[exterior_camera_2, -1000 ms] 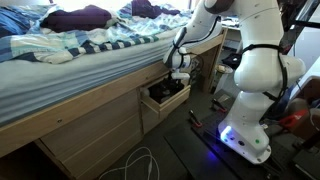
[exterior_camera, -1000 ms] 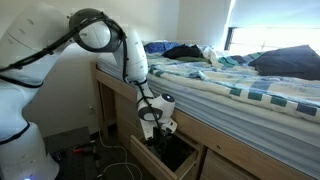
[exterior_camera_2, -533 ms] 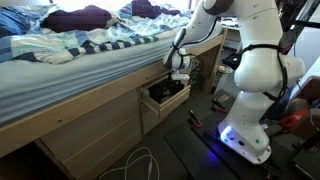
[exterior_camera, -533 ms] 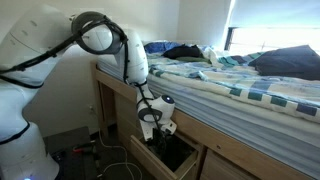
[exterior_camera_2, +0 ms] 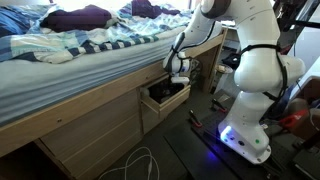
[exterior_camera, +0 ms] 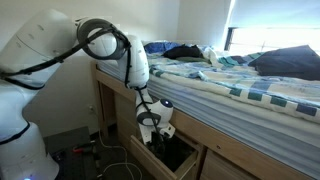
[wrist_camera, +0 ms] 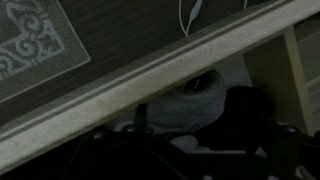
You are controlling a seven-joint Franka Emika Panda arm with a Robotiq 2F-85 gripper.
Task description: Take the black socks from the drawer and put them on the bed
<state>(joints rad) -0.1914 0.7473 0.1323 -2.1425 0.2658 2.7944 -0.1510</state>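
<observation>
The black soft shape is below in the open drawer [exterior_camera: 176, 158], so I will lower my gripper onto the shape's edge by the pale grey cloth and close.
The drawer [exterior_camera: 176, 158] is pulled open under the bed [exterior_camera: 245, 88] and shows in both exterior views [exterior_camera_2: 163, 100]. My gripper [exterior_camera: 156, 128] reaches down into the open drawer, fingers pointing down; it also shows in an exterior view [exterior_camera_2: 179, 73]. In the wrist view the drawer's pale front panel [wrist_camera: 120, 95] runs diagonally. Behind it lie a pale grey cloth [wrist_camera: 195, 100] and a black soft shape [wrist_camera: 248, 115] that may be the black socks. My fingers are lost in the dark, so I cannot tell whether they are open or shut.
The bed carries striped bedding [exterior_camera_2: 90, 50], dark pillows [exterior_camera: 285, 62] and a dark garment heap [exterior_camera_2: 80, 16]. Cables lie on the floor [exterior_camera_2: 140, 165] in front of the drawer. The robot base [exterior_camera_2: 245, 135] stands beside the bed frame. A patterned rug [wrist_camera: 35, 45] lies below.
The arm has bent and the gripper has sunk slightly into the open drawer. Nothing else has moved.
</observation>
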